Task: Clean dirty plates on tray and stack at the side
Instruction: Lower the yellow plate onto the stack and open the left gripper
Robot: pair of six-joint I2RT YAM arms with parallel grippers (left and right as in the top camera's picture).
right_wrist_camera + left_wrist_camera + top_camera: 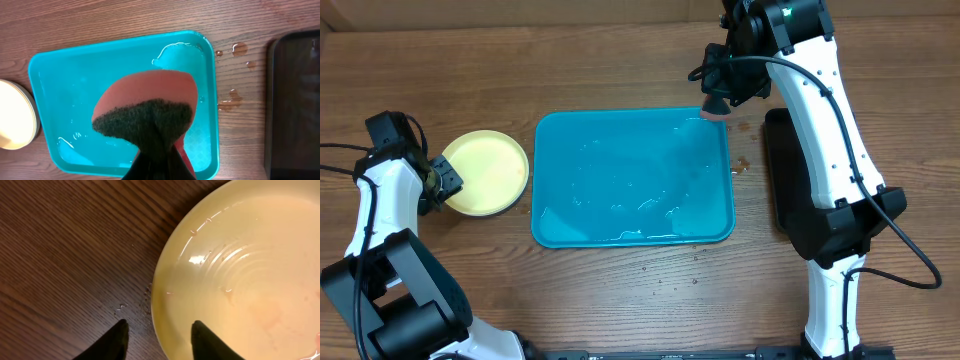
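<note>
Next, my right gripper will move across and down to release the red sponge (pixel 145 105), since the black tray (pixel 297 107) lies below it and to its right in the overhead view.
A pale yellow-green plate (pixel 487 172) lies on the table left of the turquoise tray (pixel 632 232), which holds only water. The plate (pixel 250 270) shows faint reddish traces inside. My left gripper (pixel 445 178) stands open at the plate's left edge. In the left wrist view its jaws (pixel 159 324) straddle the rim, one finger over the wood and one over the plate. My right gripper (pixel 717 105) hovers over the tray's far right corner, shut on a red sponge (pixel 145 105) with a dark scouring face. Its fingers (pixel 160 162) are largely hidden by the sponge. Other plates are out of view.
A black tray (pixel 782 170) lies right of the turquoise tray, partly under my right arm. Water drops (pixel 239 49) dot the wood between the two trays. Puddles (pixel 175 50) sit inside the turquoise tray (pixel 50 65).
</note>
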